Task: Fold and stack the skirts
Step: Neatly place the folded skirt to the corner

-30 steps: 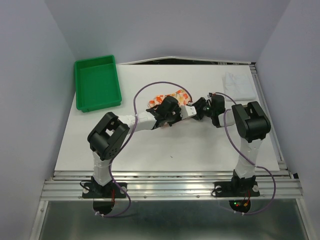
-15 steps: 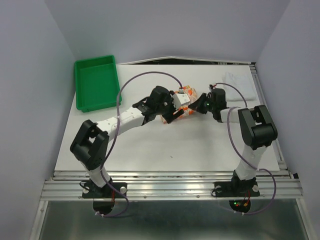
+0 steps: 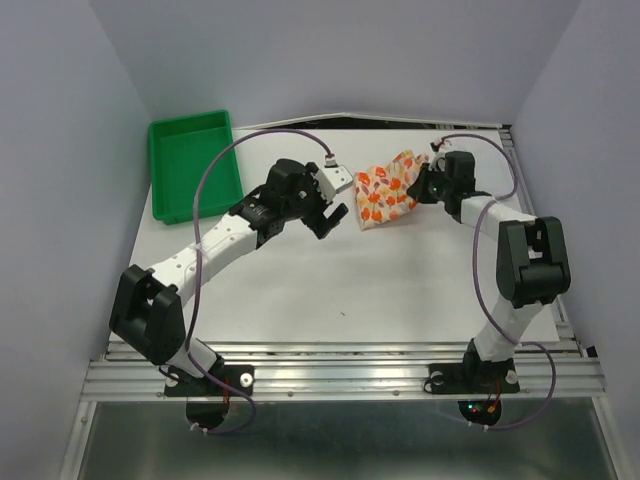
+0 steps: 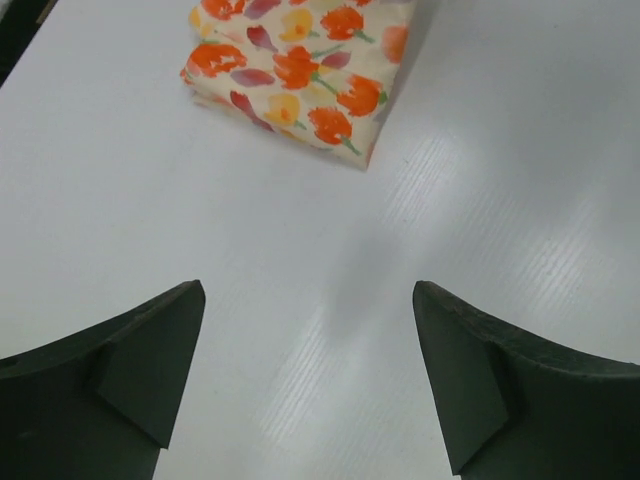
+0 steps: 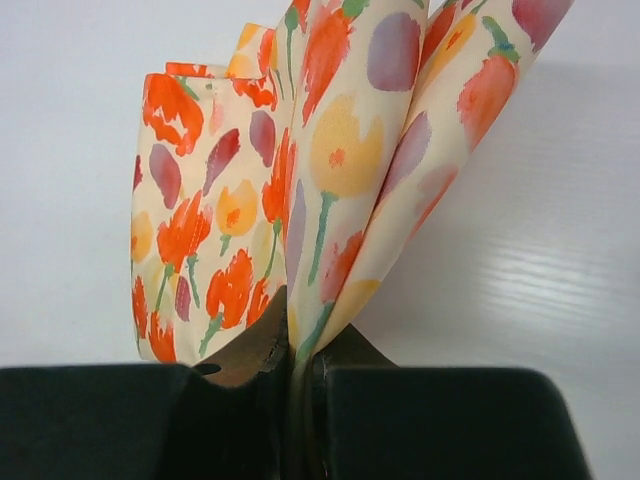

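My right gripper goes sideways and down next and releases the cream skirt (image 3: 385, 190) onto the white skirt, since that lies to the gripper's right in the top view.
The cream skirt (image 3: 385, 190) with orange, red and yellow flowers lies folded at the back middle of the table. My right gripper (image 3: 425, 185) is shut on its right edge. In the right wrist view the folded layers of this skirt (image 5: 300, 180) rise out of the shut right gripper (image 5: 300, 350). My left gripper (image 3: 335, 215) stands open just left of the skirt and holds nothing. In the left wrist view its fingers (image 4: 310, 290) are wide apart over bare table, with the skirt (image 4: 300, 65) ahead of them. The white skirt (image 3: 492, 172) shows faintly at the back right, behind the right arm.
A green plastic tray (image 3: 200, 213) stands at the back left. The left arm stretches diagonally from the near left base toward the middle. Purple cables loop above both arms. Grey walls close in the table on three sides.
The left gripper opened, let go of the floral skirt and drew back to the left. The right gripper shut on the skirt's edge and carried it toward the back right.
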{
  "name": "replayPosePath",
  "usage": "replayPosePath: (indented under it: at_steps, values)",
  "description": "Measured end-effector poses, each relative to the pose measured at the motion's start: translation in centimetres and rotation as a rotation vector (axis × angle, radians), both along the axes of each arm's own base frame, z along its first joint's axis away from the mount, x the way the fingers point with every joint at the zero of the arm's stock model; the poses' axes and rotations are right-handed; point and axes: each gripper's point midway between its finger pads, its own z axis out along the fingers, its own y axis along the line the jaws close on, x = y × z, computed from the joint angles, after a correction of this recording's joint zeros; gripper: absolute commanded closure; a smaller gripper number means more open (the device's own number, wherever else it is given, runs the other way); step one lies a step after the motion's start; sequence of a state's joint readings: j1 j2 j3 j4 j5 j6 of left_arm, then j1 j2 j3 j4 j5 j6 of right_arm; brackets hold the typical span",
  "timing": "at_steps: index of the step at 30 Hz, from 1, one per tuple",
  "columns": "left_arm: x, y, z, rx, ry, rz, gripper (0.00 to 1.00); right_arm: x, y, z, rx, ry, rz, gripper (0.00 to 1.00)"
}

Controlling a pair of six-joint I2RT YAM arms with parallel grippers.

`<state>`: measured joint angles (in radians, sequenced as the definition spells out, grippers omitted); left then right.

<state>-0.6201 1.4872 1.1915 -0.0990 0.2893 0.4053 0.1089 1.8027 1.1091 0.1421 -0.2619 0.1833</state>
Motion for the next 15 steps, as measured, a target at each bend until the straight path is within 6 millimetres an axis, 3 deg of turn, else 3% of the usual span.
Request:
replayPosePath:
  at_steps: [10, 15]
  values:
    - [-0.9, 0.6, -1.5, 0.03, 0.046, -0.005, 0.01, 4.2, -9.5, 5.3, -0.141, -0.121, -0.058, 0.99]
    - [-1.1, 0.7, -1.7, 0.038, 0.053, -0.007, 0.01, 4.8, -13.3, 5.3, -0.171, -0.11, -0.062, 0.99]
